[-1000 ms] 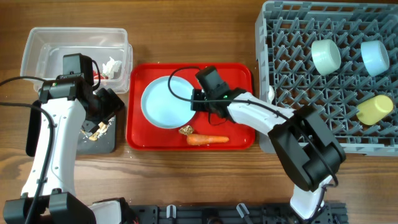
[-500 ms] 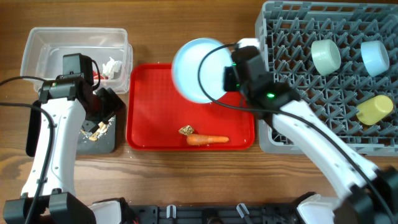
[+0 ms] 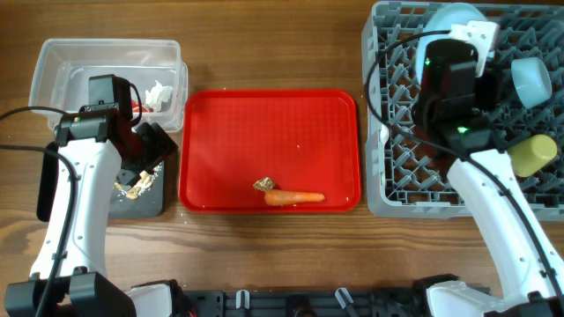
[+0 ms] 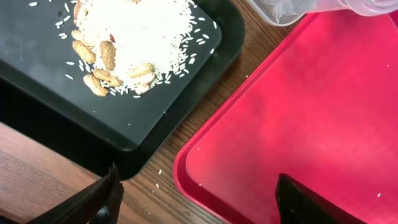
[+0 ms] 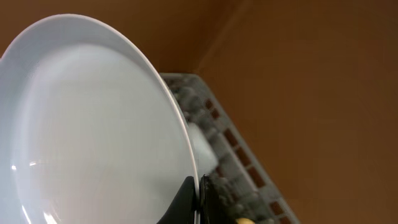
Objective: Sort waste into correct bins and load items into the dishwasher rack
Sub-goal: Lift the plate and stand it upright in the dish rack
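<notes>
I will next move my right gripper to the rack's empty wires on the tray side, below it and to its left in the overhead view. I will lower the plate (image 3: 448,15) there and let go of it.
My right gripper (image 3: 456,40) is shut on the rim of the light blue plate (image 3: 448,15) and holds it on edge over the far side of the grey dishwasher rack (image 3: 397,132). In the right wrist view the plate (image 5: 93,137) fills the left, pinched between the fingers (image 5: 199,199). A light blue bowl (image 3: 531,79) and a yellow cup (image 3: 536,154) lie in the rack. The pale green bowl is hidden under my right arm. An orange carrot (image 3: 295,198) and a brown scrap (image 3: 263,185) lie on the red tray (image 3: 264,132). My left gripper (image 4: 199,205) is open and empty.
The black tray (image 4: 143,106) holds rice and peanuts (image 4: 137,37), at the front left. The clear tub (image 3: 53,70) at the back left holds white tissue (image 3: 159,92) and a red wrapper (image 3: 137,106). The left gripper hovers between the black tray and the red tray's left edge.
My right arm lifted the plate off the red tray and carried it right and back to above the rack. The left arm has not moved.
</notes>
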Motion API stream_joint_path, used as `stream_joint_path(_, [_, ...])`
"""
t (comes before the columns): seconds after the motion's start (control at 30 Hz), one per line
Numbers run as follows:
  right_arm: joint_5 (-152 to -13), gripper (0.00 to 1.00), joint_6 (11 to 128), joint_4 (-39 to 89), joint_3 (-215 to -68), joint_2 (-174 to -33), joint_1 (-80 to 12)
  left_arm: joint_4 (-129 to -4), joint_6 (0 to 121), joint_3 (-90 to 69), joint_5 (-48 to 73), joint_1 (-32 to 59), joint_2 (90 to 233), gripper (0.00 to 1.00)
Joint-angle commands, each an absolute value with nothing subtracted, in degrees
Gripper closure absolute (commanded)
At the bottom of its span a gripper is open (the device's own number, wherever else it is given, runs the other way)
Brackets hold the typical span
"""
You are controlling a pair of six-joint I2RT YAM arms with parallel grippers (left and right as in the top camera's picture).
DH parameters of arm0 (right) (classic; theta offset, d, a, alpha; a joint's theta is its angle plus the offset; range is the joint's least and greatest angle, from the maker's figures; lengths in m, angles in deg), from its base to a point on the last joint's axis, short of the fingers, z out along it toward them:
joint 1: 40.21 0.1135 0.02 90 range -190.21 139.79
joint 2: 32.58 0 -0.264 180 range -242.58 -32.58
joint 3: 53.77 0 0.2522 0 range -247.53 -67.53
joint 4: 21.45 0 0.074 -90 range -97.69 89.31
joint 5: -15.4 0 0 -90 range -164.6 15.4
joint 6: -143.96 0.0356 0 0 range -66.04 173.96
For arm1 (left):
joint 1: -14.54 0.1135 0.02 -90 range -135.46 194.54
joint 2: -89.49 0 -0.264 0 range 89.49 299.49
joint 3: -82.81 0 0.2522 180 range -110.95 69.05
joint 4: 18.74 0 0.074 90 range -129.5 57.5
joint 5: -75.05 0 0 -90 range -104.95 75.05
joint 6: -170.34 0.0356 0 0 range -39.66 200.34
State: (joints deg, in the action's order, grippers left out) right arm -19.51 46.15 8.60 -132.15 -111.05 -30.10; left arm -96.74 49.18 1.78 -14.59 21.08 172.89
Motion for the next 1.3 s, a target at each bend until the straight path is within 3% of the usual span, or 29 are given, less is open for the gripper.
stream_joint_path(0.0, [-17.5,0.96,45.1,9.5,-132.5,-113.6,-30.5,-96.6,48.4,1.5,-14.3,21.3,172.0,0.2])
stream_joint_path(0.27, [-21.2,0.96,47.6,11.9,-131.6,-122.1,-30.4,-96.6,48.4,1.5,-14.3,21.3,172.0,0.2])
stream_joint_path(0.43, [-31.4,0.95,51.7,15.1,-131.6,-122.6,-30.0,-96.6,48.4,1.5,-14.3,21.3,172.0,0.2])
stream_joint_path(0.63, [-32.3,0.94,52.9,15.5,-131.6,-121.8,-22.9,-96.6,48.4,1.5,-14.3,21.3,172.0,0.2])
stream_joint_path(0.7, [-32.3,0.86,52.6,15.1,-131.6,-121.4,-20.6,-96.6,48.4,1.5,-14.3,21.3,172.0,0.2])
stream_joint_path(0.83, [-32.2,0.55,52.6,16.3,-131.6,-121.4,-17.7,-96.6,48.4,1.5,-14.3,21.3,172.0,0.2])
stream_joint_path(1.1, [-34.4,0.3,55.4,18.2,-131.7,-112.9,-17.6,-96.6,48.4,1.5,-13.7,21.3,172.0,0.2])
stream_joint_path(1.27, [-46.8,0.27,55.7,23.6,-131.8,-103.8,-17.9,-96.6,48.4,1.5,-10.8,21.0,172.0,0.19])
